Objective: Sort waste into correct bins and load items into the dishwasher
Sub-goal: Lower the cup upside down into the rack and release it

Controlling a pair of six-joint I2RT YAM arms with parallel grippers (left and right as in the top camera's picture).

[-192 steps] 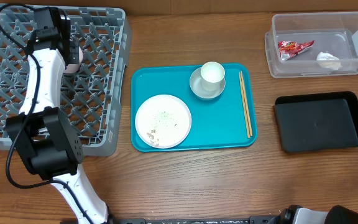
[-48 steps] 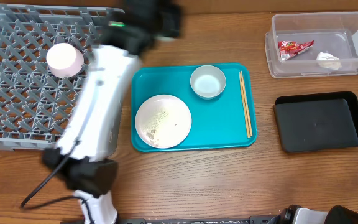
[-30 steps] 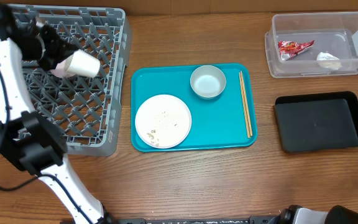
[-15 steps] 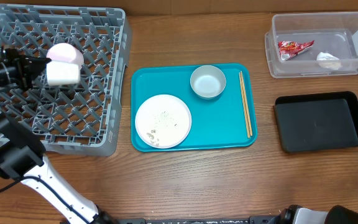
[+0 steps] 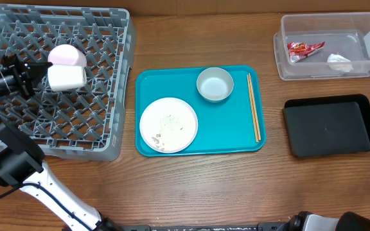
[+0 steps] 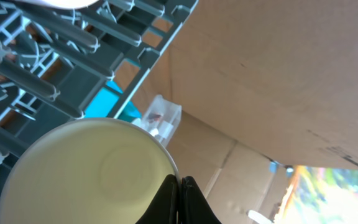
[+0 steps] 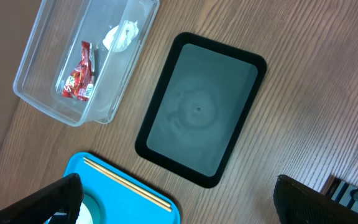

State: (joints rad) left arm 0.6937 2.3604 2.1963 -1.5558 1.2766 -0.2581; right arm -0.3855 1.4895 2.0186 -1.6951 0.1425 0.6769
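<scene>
The small white cup still crowds the white bowl, so my left gripper should next carry the cup down and back onto the rack's empty wires (image 5: pixel 65 96).
My left gripper (image 5: pixel 42 72) reaches in from the left over the grey dishwasher rack (image 5: pixel 101 38) and is shut on the rim of the small white cup (image 5: pixel 67 77), which lies on its side. In the left wrist view the cup (image 6: pixel 86 168) fills the lower left, its rim pinched between the fingertips. A white bowl (image 5: pixel 68 55) rests in the rack just behind it. The plate (image 5: pixel 168 124) with food crumbs (image 5: pixel 161 136) and another bowl (image 5: pixel 214 84) sit on the teal tray (image 5: pixel 236 138). My right gripper (image 7: pixel 178 186) hangs open above the table, holding nothing.
The clear tub (image 5: pixel 329 29) at the back right holds the red wrapper (image 5: pixel 304 49) and the white tissue (image 5: pixel 339 61). The black bin (image 5: pixel 331 125) sits in front of it. Chopsticks (image 5: pixel 254 106) lie along the tray's right side.
The left arm has swung to the rack's left side, carrying the cup leftwards and higher, beside the bowl. Over the last half second it barely moved. The right arm is still.
</scene>
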